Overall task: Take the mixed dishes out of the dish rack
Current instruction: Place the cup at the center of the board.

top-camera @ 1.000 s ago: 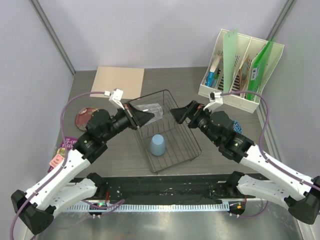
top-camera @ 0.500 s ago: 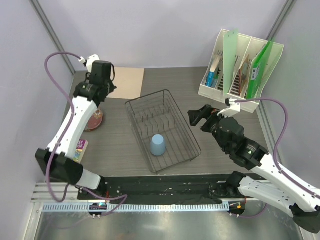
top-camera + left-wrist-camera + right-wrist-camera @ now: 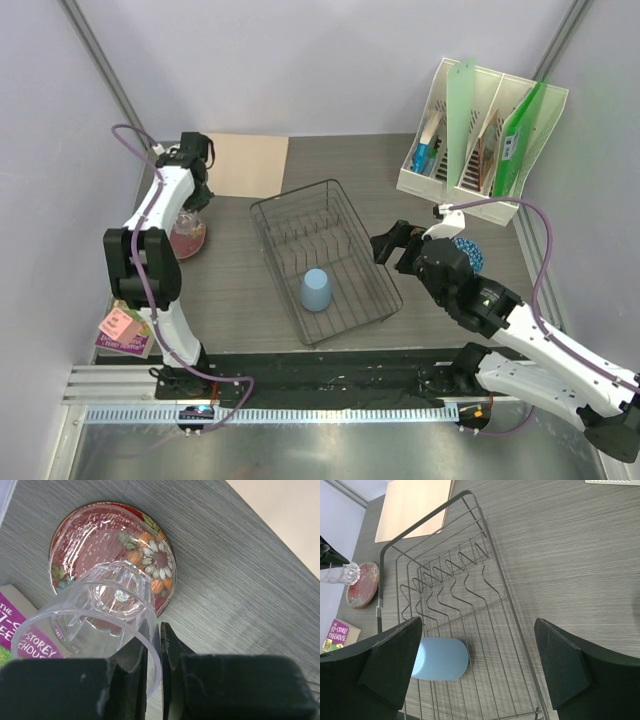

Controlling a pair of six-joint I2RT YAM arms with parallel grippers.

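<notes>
My left gripper lowers next until the clear glass tumbler's base meets the dark red plate [image 3: 188, 240], then opens, since the tumbler still hangs above it.
My left gripper [image 3: 160, 632] is shut on the rim of the clear glass tumbler [image 3: 102, 607], one finger inside and one outside. The tumbler hangs tilted just above the dark red plate [image 3: 150, 550], which lies on the table at the far left [image 3: 185, 240]. The dish rack [image 3: 270, 215] stands mid-table with the light blue cup [image 3: 315, 290] upside down inside it. My right gripper [image 3: 479, 625] hovers open over the rack's right side, the cup [image 3: 440, 658] beside its left finger. The blue-and-white bowl [image 3: 469, 248] peeks out behind my right arm.
A beige mat [image 3: 245, 165] lies at the back left. A white holder [image 3: 480, 130] with green boards and utensils stands at the back right. A purple book [image 3: 125, 330] lies near the left front edge, close to the plate [image 3: 362, 585].
The left arm has carried the tumbler from over the rack to the far left and lowered it over the red plate. The right gripper has moved down and to the right, still open.
</notes>
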